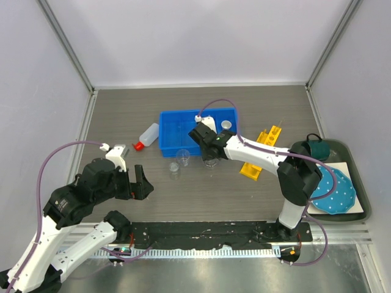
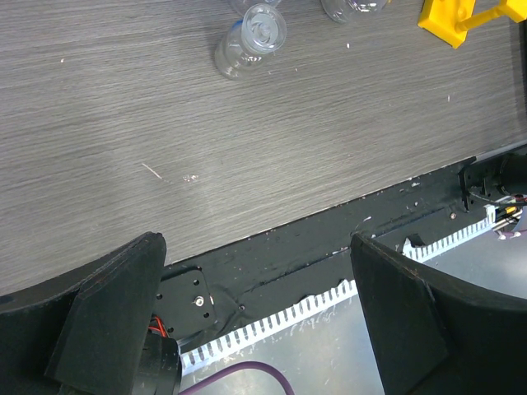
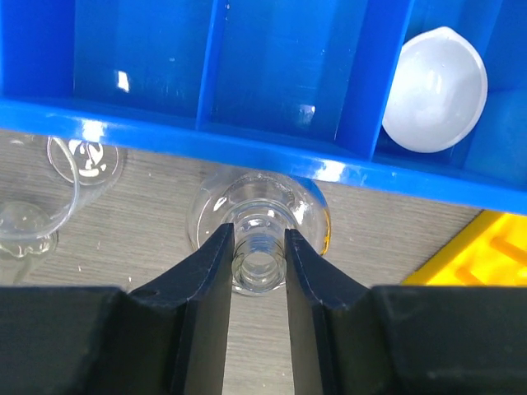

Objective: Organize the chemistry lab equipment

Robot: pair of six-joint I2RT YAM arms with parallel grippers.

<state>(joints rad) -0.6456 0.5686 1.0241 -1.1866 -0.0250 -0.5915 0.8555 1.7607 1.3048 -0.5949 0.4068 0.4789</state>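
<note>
My right gripper needs to rise outward next, left in the top view, and go down into a bin compartment (image 1: 189,124) to let go of the flask, because that compartment is empty.
My right gripper (image 3: 258,247) is shut on the neck of a round clear glass flask (image 3: 259,216), which stands on the table just in front of the blue bin (image 3: 247,140). From above, the flask (image 1: 211,162) sits under the right gripper (image 1: 210,156). A small white dish (image 3: 435,78) lies in a bin compartment. Two small clear glass pieces (image 1: 182,155) (image 1: 175,168) stand left of the flask. The red-capped squeeze bottle (image 1: 148,135) lies left of the bin. The yellow rack (image 1: 263,152) is on the right. My left gripper (image 2: 255,247) hangs open and empty over the near table edge.
A dark tray (image 1: 361,210) at the right edge holds a blue dotted plate (image 1: 339,192) and a teal mug (image 1: 317,148). A black strip and a metal ledge (image 2: 346,346) run along the near edge. Grey walls enclose the table.
</note>
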